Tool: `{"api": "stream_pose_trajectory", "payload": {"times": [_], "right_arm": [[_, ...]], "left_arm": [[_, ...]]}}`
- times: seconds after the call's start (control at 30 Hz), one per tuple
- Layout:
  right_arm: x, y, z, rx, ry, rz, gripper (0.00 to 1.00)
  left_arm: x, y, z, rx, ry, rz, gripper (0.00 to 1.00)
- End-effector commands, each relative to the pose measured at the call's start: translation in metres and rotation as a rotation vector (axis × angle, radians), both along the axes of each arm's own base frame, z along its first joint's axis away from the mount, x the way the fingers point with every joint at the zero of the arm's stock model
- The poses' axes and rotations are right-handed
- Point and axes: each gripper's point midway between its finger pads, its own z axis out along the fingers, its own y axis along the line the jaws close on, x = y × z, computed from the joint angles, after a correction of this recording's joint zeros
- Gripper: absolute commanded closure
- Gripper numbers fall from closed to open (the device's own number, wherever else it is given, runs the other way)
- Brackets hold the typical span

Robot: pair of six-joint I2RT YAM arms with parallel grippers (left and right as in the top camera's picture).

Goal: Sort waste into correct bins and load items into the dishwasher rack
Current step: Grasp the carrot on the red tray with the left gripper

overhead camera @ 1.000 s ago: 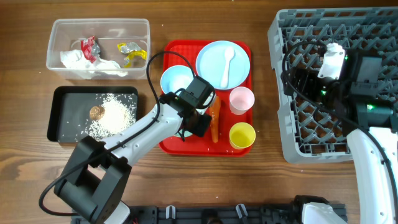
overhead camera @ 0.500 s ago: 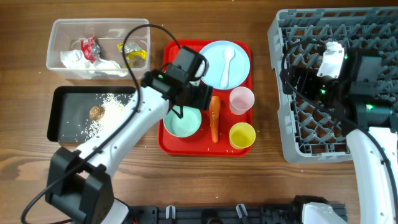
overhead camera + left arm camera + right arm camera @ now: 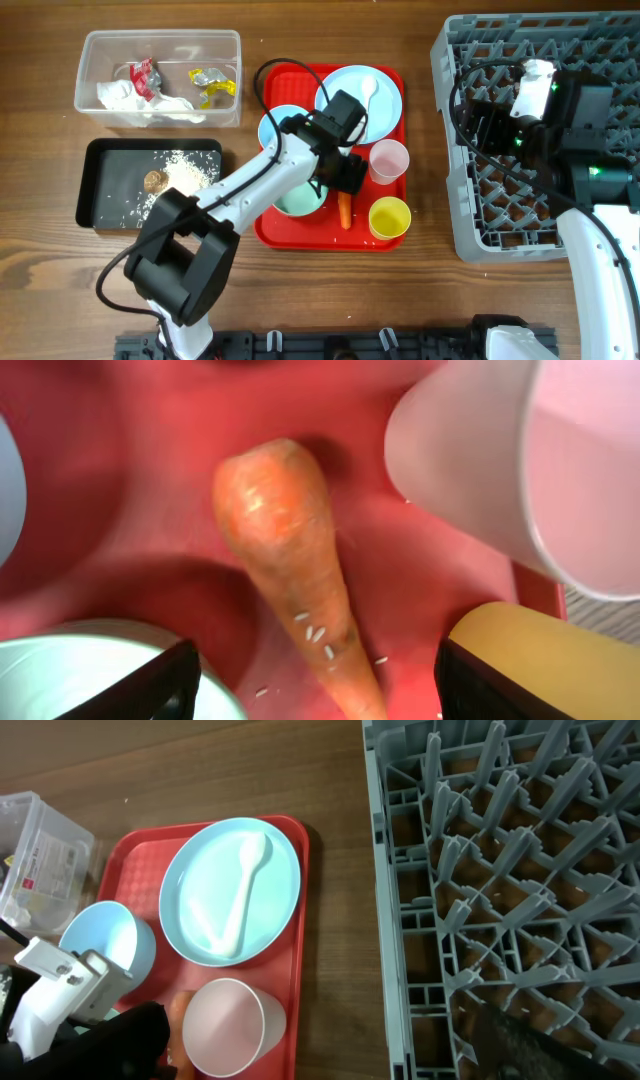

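The narrowing body of the orange carrot (image 3: 290, 550) lies below, between the open fingers, so my left gripper lowers onto it next and closes from both sides.
An orange carrot (image 3: 290, 550) with a few rice grains on it lies on the red tray (image 3: 300, 235) between a pale bowl (image 3: 100, 670), the pink cup (image 3: 500, 460) and the yellow cup (image 3: 530, 660). My left gripper (image 3: 315, 695) hangs just above the carrot, open, one finger on each side of it, nothing held. In the overhead view the left gripper (image 3: 348, 175) covers the carrot's upper half (image 3: 345, 210). The light blue plate (image 3: 350, 115) carries the white spoon (image 3: 368, 95). My right gripper (image 3: 325, 1055) is open and empty over the left edge of the grey dishwasher rack (image 3: 540, 200).
The clear tub (image 3: 158, 45) at back left holds a napkin and wrappers. The black tray (image 3: 100, 185) in front of it holds rice and a brown lump. A second light blue bowl (image 3: 280, 125) sits at the tray's back left. The left arm's cable loops over the tray.
My left gripper swung from the tray's left side to above the carrot beside the pink cup, and its jaws have widened. The right arm has stayed put.
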Motion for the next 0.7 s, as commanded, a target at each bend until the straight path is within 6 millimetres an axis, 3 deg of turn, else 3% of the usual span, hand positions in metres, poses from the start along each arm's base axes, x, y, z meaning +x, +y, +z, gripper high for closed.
{"api": "stream_pose_trajectory", "payload": {"times": [0.0,0.17,0.33,0.5,0.6,0.67], "right_arm": [[0.003,-0.002,0.003,-0.005,0.000,-0.020,0.00],[0.004,-0.002,-0.006,-0.004,0.028,-0.020,0.00],[0.004,-0.002,-0.007,-0.004,0.032,-0.020,0.01],[0.004,-0.002,-0.007,-0.003,0.035,-0.020,0.00],[0.004,-0.002,-0.007,-0.001,0.035,-0.018,0.00],[0.004,-0.002,-0.007,-0.002,0.035,-0.018,0.00]], "left_arm": [[0.005,-0.004,-0.002,0.024,-0.042,-0.017,0.25],[0.004,-0.004,-0.005,0.037,-0.045,-0.021,0.25],[0.002,-0.005,-0.032,0.089,-0.026,-0.072,0.26],[0.008,-0.002,-0.037,0.114,-0.046,-0.064,0.31],[0.003,-0.004,-0.051,0.128,-0.017,-0.075,0.35],[-0.002,-0.008,-0.055,0.131,-0.008,-0.089,0.45]]}}
